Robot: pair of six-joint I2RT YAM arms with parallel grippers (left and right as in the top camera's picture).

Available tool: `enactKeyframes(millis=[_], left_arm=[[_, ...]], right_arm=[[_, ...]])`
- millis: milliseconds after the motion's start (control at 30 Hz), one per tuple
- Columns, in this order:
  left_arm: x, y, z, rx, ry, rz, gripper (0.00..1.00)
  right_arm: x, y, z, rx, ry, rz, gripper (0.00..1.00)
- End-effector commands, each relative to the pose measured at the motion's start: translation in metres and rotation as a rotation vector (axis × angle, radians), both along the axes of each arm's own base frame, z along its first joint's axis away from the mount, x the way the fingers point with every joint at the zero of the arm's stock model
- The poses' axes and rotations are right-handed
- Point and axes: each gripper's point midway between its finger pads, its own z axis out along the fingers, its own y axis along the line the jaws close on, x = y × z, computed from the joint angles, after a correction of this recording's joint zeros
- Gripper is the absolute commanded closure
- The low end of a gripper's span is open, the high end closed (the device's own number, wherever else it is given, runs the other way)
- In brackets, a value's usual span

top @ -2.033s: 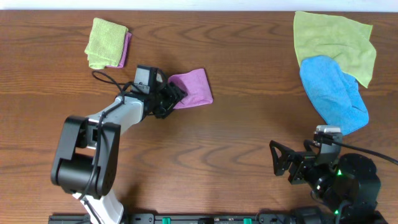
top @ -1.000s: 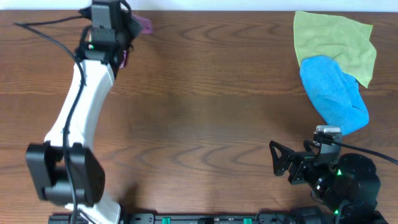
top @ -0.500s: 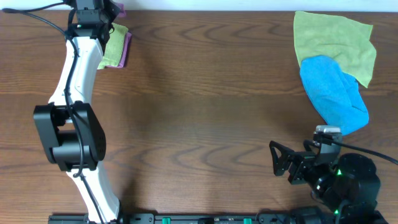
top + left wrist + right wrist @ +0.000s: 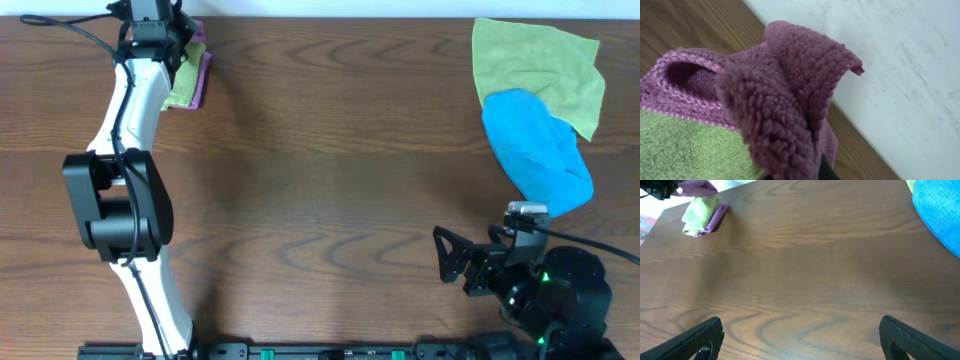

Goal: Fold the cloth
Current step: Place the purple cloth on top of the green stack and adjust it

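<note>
The purple cloth is in my left gripper, which should first pull back from the wall and then let go of it to get over the yellow-green cloth (image 4: 694, 147).
The purple cloth (image 4: 790, 95) hangs bunched and doubled over, pinched from below in my left gripper (image 4: 807, 175), which is shut on it. Only a sliver of one dark finger (image 4: 826, 169) shows under the pile. In the overhead view the left arm reaches to the far left corner, and the cloth (image 4: 196, 30) peeks out beside the wrist, above a stack of folded cloths (image 4: 185, 82). Part of the cloth touches or hovers just over that stack; I cannot tell which. My right gripper (image 4: 805, 340) rests open and holds nothing, raised high over the near right of the table.
The stack is a yellow-green cloth (image 4: 680, 150) on another purple one (image 4: 204, 76). A spread yellow-green cloth (image 4: 540, 60) and a bright blue cloth (image 4: 540, 150) lie at the far right. The table's back edge and a white wall (image 4: 900, 75) are just behind the left gripper.
The left arm has swung from the table's left middle up to the far left corner with the purple cloth, ending over the stack. The right arm has not moved.
</note>
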Motion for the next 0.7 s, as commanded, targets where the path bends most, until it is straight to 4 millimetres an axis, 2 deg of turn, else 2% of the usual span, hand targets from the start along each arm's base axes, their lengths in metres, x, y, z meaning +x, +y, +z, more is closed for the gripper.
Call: enactKeyframes(millis=[0, 500, 667], left_arm=[[0.003, 0.013, 0.0, 0.05, 0.004, 0.021, 0.94], [-0.022, 0.026, -0.023, 0.104, 0.146, 0.065, 0.92], [-0.023, 0.026, -0.024, 0.105, 0.15, 0.066, 0.7]], right_arm=[[0.0, 0.0, -0.002, -0.002, 0.002, 0.002, 0.01], [0.0, 0.0, -0.002, -0.002, 0.002, 0.002, 0.01], [0.0, 0.0, -0.002, -0.002, 0.002, 0.002, 0.01]])
